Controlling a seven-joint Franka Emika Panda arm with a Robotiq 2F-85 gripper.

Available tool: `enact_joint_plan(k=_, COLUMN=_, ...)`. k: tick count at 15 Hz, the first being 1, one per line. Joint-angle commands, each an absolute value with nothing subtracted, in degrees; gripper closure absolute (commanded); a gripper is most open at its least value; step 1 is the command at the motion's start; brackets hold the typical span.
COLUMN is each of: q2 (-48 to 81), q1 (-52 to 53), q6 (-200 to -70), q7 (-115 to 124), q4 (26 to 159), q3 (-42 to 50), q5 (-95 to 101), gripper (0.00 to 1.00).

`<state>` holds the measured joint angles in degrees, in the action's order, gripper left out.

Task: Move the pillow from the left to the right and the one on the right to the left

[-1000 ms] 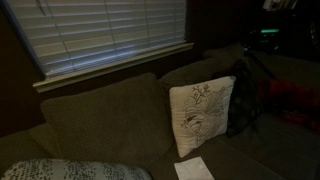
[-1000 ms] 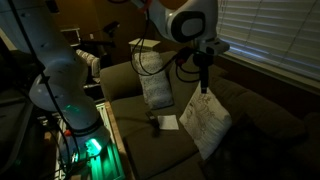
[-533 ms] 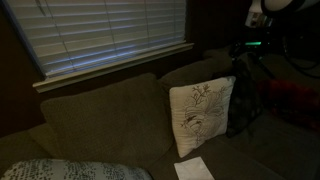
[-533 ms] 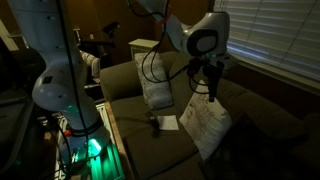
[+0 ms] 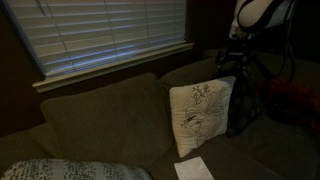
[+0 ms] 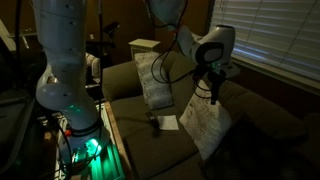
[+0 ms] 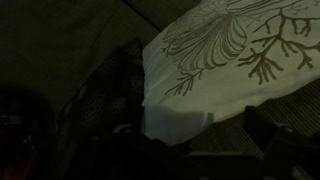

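Observation:
Next, my open gripper moves down onto the upper edge of the white pillow, one finger on each side. That edge stands just below my gripper.
A white pillow with a brown embroidered tree [image 5: 200, 115] leans upright against the sofa back, also seen in an exterior view [image 6: 205, 125] and at the top right of the wrist view [image 7: 230, 60]. A second, light patterned pillow [image 5: 70, 170] lies at the other end of the sofa, and in an exterior view [image 6: 155, 80] it stands against the armrest. My gripper [image 5: 231, 74] hangs just above the white pillow's upper corner [image 6: 213, 97]. In the wrist view my gripper [image 7: 195, 140] shows dark fingers standing apart with nothing between them.
A dark patterned cushion or throw [image 5: 246, 100] sits right beside the white pillow [image 7: 105, 90]. A white sheet of paper [image 5: 193, 168] lies on the seat cushion. Window blinds [image 5: 110, 35] run behind the sofa back. The robot base with a green light [image 6: 88, 145] stands by the armrest.
The arm has swung along the sofa back toward the white pillow, bringing the gripper over its upper corner. The pillows have not moved.

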<state>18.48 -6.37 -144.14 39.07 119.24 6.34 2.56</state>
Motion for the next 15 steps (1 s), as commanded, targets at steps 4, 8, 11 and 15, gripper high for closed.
enact_joint_plan(k=4, q2=27.93, q1=-4.76, q6=-145.99, q7=40.16, q4=110.18, q3=7.91, q5=-4.38, gripper=0.0)
enact_joint_plan(k=8, q2=32.13, q1=-4.19, q6=-145.62, q7=41.9, q4=106.08, q3=8.6, q5=-6.38, gripper=0.0)
enact_joint_plan(k=11, q2=35.07, q1=-4.06, q6=-144.67, q7=42.55, q4=103.13, q3=8.48, q5=-7.54, gripper=0.0)
enact_joint_plan(k=15, q2=38.73, q1=-4.04, q6=-143.1, q7=42.28, q4=99.95, q3=8.47, q5=-7.84, gripper=0.0)
